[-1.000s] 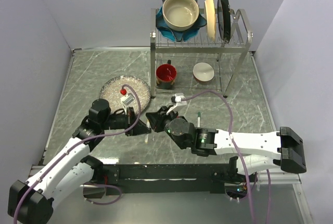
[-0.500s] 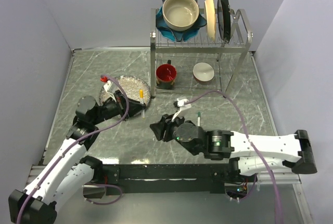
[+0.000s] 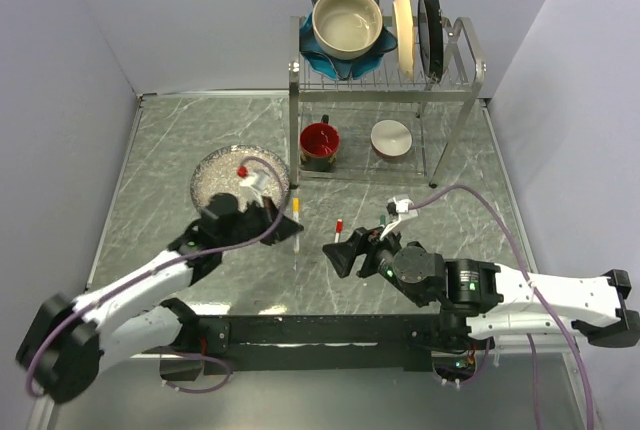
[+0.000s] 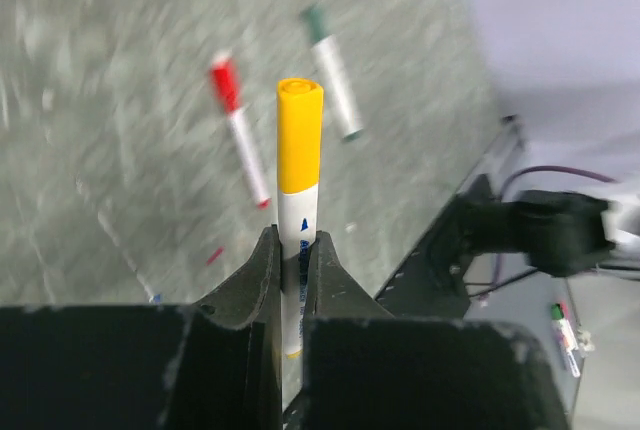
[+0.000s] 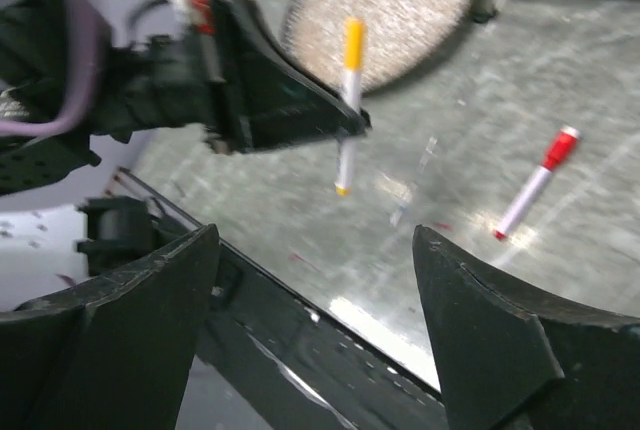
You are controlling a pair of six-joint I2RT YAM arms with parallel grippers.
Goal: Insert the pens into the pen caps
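Note:
My left gripper should next go down toward the red pen and release the yellow pen [image 3: 296,222] beside it, on the clear tabletop below.
A white pen with a yellow cap [image 4: 299,150] on its top end stands upright in my left gripper [image 4: 297,240], which is shut on its barrel. From above, that yellow pen [image 3: 296,222] hangs over the table just right of the left gripper [image 3: 283,222]. My right gripper [image 3: 340,253] is open and empty, and sits to the right of and nearer than the yellow pen [image 5: 349,100]. Its fingers [image 5: 150,320] stand wide apart. A red-capped pen [image 3: 338,229] and a green-capped pen [image 4: 333,72] lie flat on the table; the red pen [image 5: 535,182] is beside the right gripper.
A glittery round plate [image 3: 215,175] lies behind the left gripper. A dish rack [image 3: 296,100] at the back holds a bowl and plates on top, with a red mug [image 3: 319,142] and a white bowl [image 3: 390,136] below. The black front rail [image 3: 320,328] runs along the near edge.
The two grippers were together; the right one has opened and drawn back to the right. The left gripper kept the yellow pen and swung toward the centre. The red pen has come into view.

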